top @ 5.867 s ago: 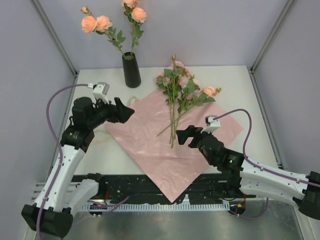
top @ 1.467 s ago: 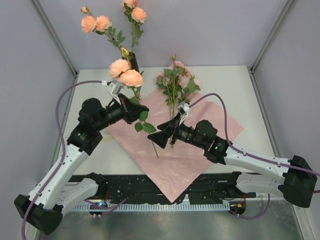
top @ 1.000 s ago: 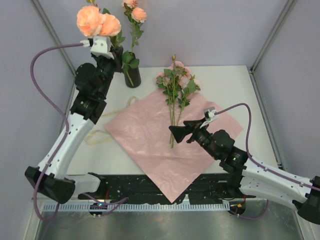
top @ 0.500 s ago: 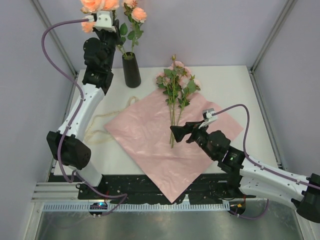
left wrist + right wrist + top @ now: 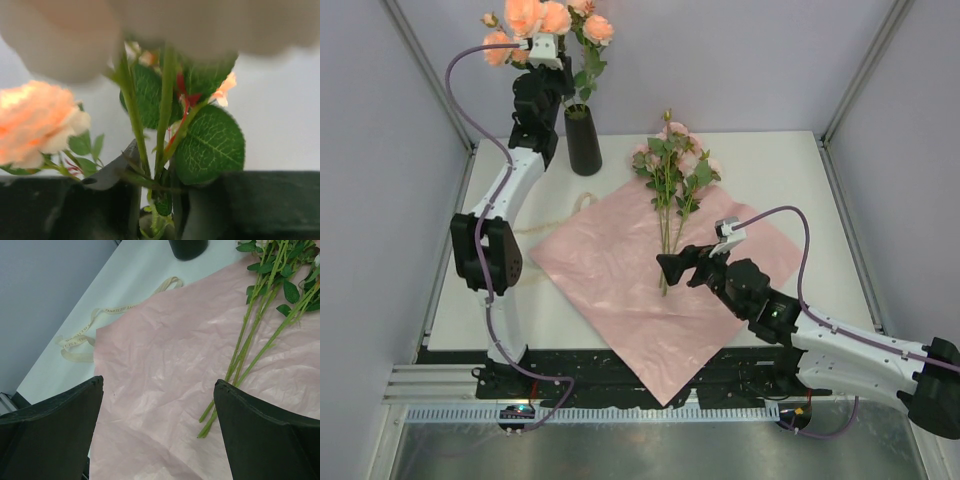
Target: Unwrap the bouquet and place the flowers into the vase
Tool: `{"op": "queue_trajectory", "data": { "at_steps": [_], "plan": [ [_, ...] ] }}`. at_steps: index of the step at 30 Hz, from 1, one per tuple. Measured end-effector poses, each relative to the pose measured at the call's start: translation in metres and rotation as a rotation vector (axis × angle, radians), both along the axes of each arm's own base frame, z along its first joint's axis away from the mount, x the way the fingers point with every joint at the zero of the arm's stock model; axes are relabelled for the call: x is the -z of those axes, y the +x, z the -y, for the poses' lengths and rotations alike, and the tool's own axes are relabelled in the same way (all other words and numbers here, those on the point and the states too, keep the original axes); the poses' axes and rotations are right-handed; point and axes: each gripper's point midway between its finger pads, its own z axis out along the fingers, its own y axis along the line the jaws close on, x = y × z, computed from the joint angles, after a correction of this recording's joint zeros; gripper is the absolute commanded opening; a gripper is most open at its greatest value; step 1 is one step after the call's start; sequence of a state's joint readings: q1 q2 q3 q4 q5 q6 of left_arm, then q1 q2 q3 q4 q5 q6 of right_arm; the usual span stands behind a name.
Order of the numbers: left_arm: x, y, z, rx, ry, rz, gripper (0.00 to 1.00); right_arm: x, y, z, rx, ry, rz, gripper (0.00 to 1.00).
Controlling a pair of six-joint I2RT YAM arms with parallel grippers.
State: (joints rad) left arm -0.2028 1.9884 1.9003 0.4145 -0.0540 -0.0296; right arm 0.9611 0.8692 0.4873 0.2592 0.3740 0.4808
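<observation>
My right gripper is going to move down and outward next, onto the bare middle of the rose stem (image 5: pixel 680 225) (image 5: pixel 270 342) that slants away from the others, because that part of the stem is below and outward of its fingers.
The black vase (image 5: pixel 583 142) stands at the back left of the table with peach roses (image 5: pixel 598 28) rising from it. My left gripper (image 5: pixel 560 92) hangs just above its mouth. In the left wrist view the gripper (image 5: pixel 160 187) holds a green rose stem between its fingers, and a sliver of light shows beside it. More flowers (image 5: pixel 670 170) lie loose on the unfolded pink wrapping sheet (image 5: pixel 640 290). My right gripper (image 5: pixel 680 268) hovers wide open over the sheet (image 5: pixel 160 340), its jaws empty, with the stem ends (image 5: pixel 235 367) just inside its right finger.
The cream ribbon (image 5: pixel 100 315) lies untied on the white table left of the sheet. Grey enclosure walls (image 5: pixel 400 150) and metal posts stand close on both sides and behind. The sheet's near corner hangs over the table's front edge (image 5: pixel 665 395).
My left arm has carried a rose stem up and back from over the pink sheet to above the vase, and its jaws have drawn closer together. The right gripper has barely moved.
</observation>
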Motion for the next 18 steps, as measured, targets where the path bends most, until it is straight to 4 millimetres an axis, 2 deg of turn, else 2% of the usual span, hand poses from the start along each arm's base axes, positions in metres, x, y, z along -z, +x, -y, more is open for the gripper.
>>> {"op": "queue_trajectory", "data": {
  "at_steps": [4, 9, 12, 14, 18],
  "plan": [
    [0.037, 0.011, 0.007, 0.027, -0.002, -0.083, 0.6, -0.001, 0.0, 0.0, 0.002, -0.002, -0.001, 0.95],
    [0.07, 0.005, 0.007, 0.031, -0.005, -0.169, 0.74, -0.002, 0.0, 0.001, 0.008, 0.004, -0.008, 0.96],
    [0.092, -0.013, 0.004, 0.032, 0.002, -0.236, 0.85, -0.003, 0.0, 0.002, 0.016, 0.012, -0.019, 0.95],
    [0.1, -0.03, 0.001, 0.034, -0.004, -0.268, 0.91, -0.002, 0.001, 0.004, 0.027, 0.012, -0.035, 0.95],
    [0.094, -0.074, -0.007, 0.039, -0.024, -0.288, 0.95, -0.007, 0.006, 0.01, 0.082, 0.013, -0.067, 0.95]
  ]
}}
